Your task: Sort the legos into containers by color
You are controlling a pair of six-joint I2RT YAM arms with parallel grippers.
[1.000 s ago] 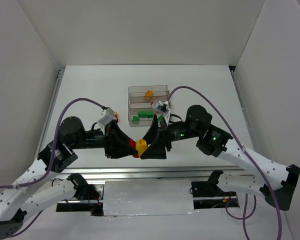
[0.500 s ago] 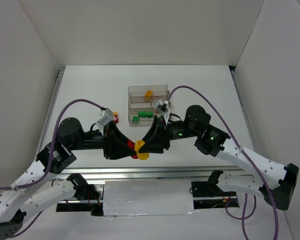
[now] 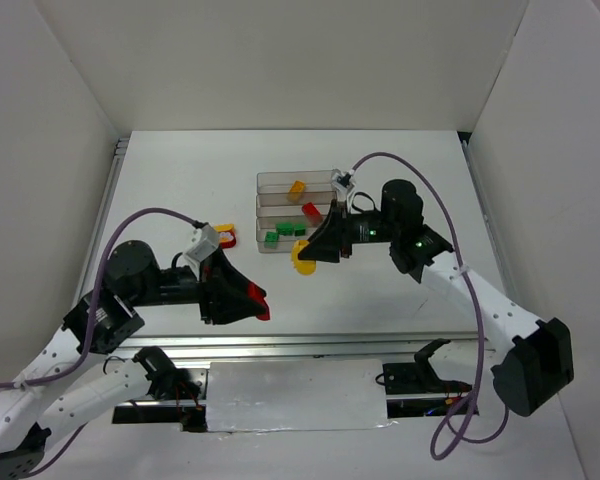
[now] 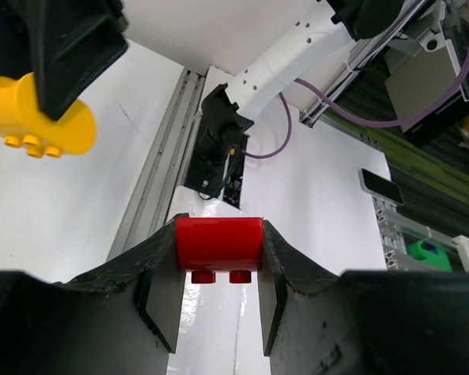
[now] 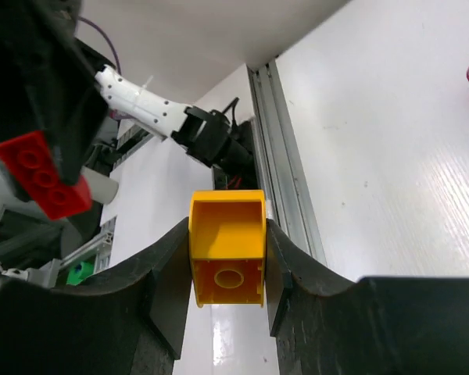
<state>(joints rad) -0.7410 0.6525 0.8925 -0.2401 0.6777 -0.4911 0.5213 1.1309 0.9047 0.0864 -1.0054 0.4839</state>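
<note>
My right gripper is holding its yellow lego, and the trough with yellow in it is outward of the gripper. It needs to move outward next, tip down over the far trough and let go of the lego.
A red lego is pinched in my left gripper, which is shut on it above the table's near left. My right gripper is shut on a yellow lego, hollow side toward its camera, just off the near edge of the containers. In that clear stepped tray the far trough holds a yellow lego, the middle one a red lego, the near one green legos. The left wrist view shows the yellow lego at top left, apart from the red one.
A small red and yellow piece lies on the table left of the tray, partly behind the left wrist. A metal rail runs along the near table edge. White walls stand on the left, right and back.
The yellow and red legos, joined between both grippers before, have come apart. The right gripper shut on the yellow one and carried it toward the tray; the left drew back with the red one.
</note>
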